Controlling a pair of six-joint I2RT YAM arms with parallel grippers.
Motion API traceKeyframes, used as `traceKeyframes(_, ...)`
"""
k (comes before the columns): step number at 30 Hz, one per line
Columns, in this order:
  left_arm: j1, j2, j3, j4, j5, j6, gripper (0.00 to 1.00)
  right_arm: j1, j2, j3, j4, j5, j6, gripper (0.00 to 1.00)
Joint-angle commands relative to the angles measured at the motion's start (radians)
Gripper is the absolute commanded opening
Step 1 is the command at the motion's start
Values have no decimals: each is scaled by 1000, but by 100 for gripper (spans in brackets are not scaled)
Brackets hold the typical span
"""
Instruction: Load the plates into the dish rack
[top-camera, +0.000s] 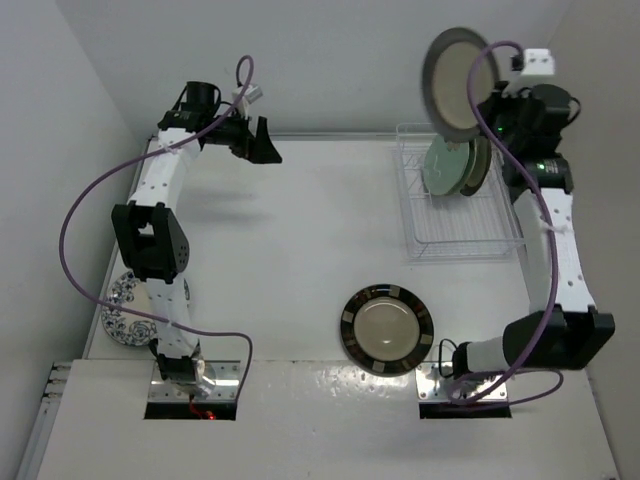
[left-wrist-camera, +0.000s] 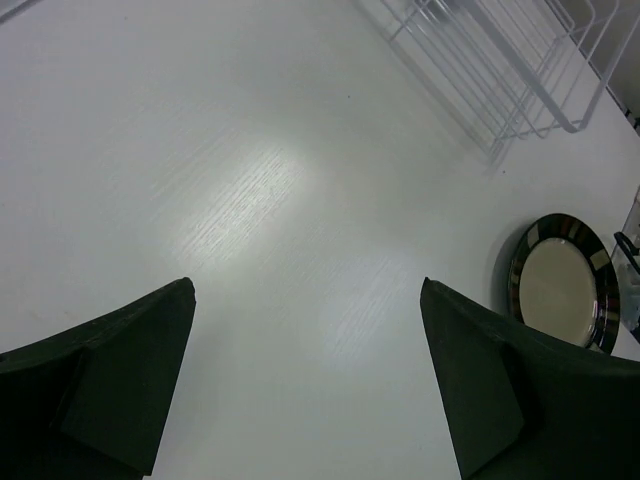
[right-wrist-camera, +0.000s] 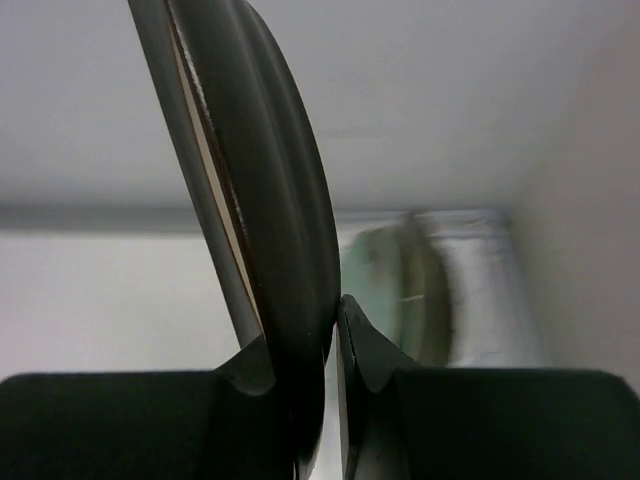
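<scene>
My right gripper should next lower toward the wall beside the rack and release the cream plate, as the free gap past the standing plates is below it.
My right gripper (top-camera: 491, 100) is shut on the edge of a cream plate with a dark-grey rim (top-camera: 458, 80) and holds it upright in the air above the far end of the dish rack (top-camera: 462, 240). In the right wrist view this plate (right-wrist-camera: 262, 190) is edge-on between my fingers (right-wrist-camera: 362, 350). A mint-green plate (top-camera: 444, 166) stands in the rack with another plate (top-camera: 480, 166) behind it. A black-banded plate (top-camera: 386, 330) lies flat on the table. A blue-floral plate (top-camera: 122, 308) lies at the left, partly hidden by my left arm. My left gripper (top-camera: 263, 146) is open and empty above the table.
White walls close in the table at the back and both sides. The left wrist view shows the rack's corner (left-wrist-camera: 520, 80) and the black-banded plate (left-wrist-camera: 560, 283) on the bare white tabletop (left-wrist-camera: 260, 200). The near half of the rack holds no plates.
</scene>
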Motion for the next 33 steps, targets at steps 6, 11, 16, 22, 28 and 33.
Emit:
traceKeyframes(6, 23, -100, -77, 16, -23, 9, 100, -194, -71, 23, 302, 355, -310, 0)
traceKeyframes(11, 23, -100, -115, 16, -32, 9, 100, -235, -5, 14, 317, 379, -370, 0)
traceKeyframes(16, 23, -100, -126, 16, -41, 19, 100, -246, 63, -13, 336, 362, -364, 0)
traceKeyframes(22, 14, -122, -174, 16, -61, 28, 100, -229, 141, -58, 366, 359, -260, 0)
traceKeyframes(28, 14, -131, -195, 16, -70, 37, 100, -188, 199, -111, 430, 424, -269, 0)
traceKeyframes(33, 14, -131, -195, 16, -70, 37, 100, -159, 231, -167, 491, 485, -272, 0)
